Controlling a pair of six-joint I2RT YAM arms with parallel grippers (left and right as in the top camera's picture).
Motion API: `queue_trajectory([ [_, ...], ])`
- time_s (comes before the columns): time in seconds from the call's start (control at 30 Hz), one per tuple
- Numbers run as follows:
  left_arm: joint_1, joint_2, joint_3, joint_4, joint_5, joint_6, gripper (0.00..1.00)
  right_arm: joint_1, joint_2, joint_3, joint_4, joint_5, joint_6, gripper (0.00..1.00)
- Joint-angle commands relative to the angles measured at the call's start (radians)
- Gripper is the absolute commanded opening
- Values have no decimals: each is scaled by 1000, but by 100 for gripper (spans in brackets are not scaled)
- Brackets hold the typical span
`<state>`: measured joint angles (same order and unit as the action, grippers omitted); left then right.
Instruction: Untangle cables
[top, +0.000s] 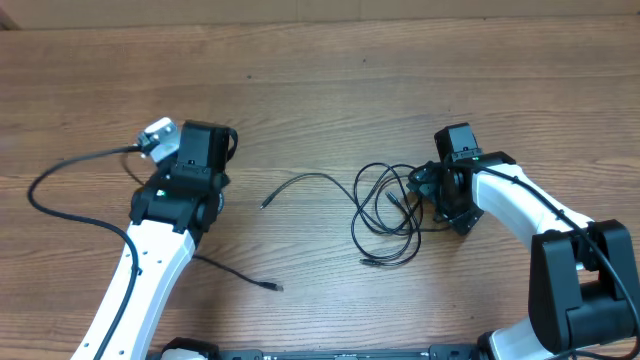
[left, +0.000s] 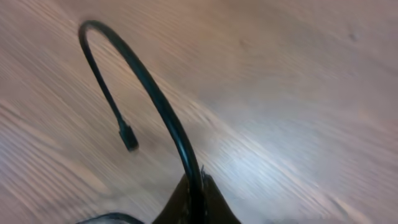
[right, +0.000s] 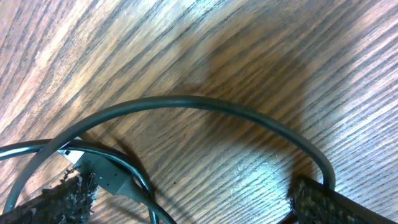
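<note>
I should next lower my left gripper back toward my base and free the cable on the tabletop (top: 246, 290) below, beside the front plug.
A tangle of thin black cables (top: 388, 212) lies in loops right of the table's middle. My right gripper (top: 443, 190) stands open at the tangle's right edge. In the right wrist view its fingertips (right: 56, 200) straddle a cable arc (right: 186, 102) and a plug (right: 107, 178), low over the wood. My left gripper (left: 198, 190) is shut on one thin cable (left: 155, 93), which arches up and left to a small plug tip (left: 129, 140). From overhead, the left fingertips are hidden under the wrist (top: 200, 160).
One loose cable (top: 305, 181) lies between the arms, its plug toward the left. Another (top: 240, 272) runs out from under the left arm to a plug near the front edge. A thicker arm cable (top: 45, 180) loops at the far left.
</note>
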<state>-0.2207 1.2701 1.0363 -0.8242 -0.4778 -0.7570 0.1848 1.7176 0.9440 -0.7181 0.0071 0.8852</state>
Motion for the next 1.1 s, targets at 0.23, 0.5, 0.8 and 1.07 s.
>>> queue_trajectory([
  [0.23, 4, 0, -30, -435, 421, -608, 5, 6, 51, -48, -10, 14, -4, 100],
  [0.5, 4, 0, -295, -131, 585, -631, 4, 6, 51, -48, -10, 14, -4, 100],
  [0.8, 3, 0, -441, -35, 637, -650, 4, 6, 51, -48, 2, 14, -4, 100],
  [1.07, 3, 0, -512, -35, 662, -732, 29, 6, 51, -48, 2, 14, -4, 100],
])
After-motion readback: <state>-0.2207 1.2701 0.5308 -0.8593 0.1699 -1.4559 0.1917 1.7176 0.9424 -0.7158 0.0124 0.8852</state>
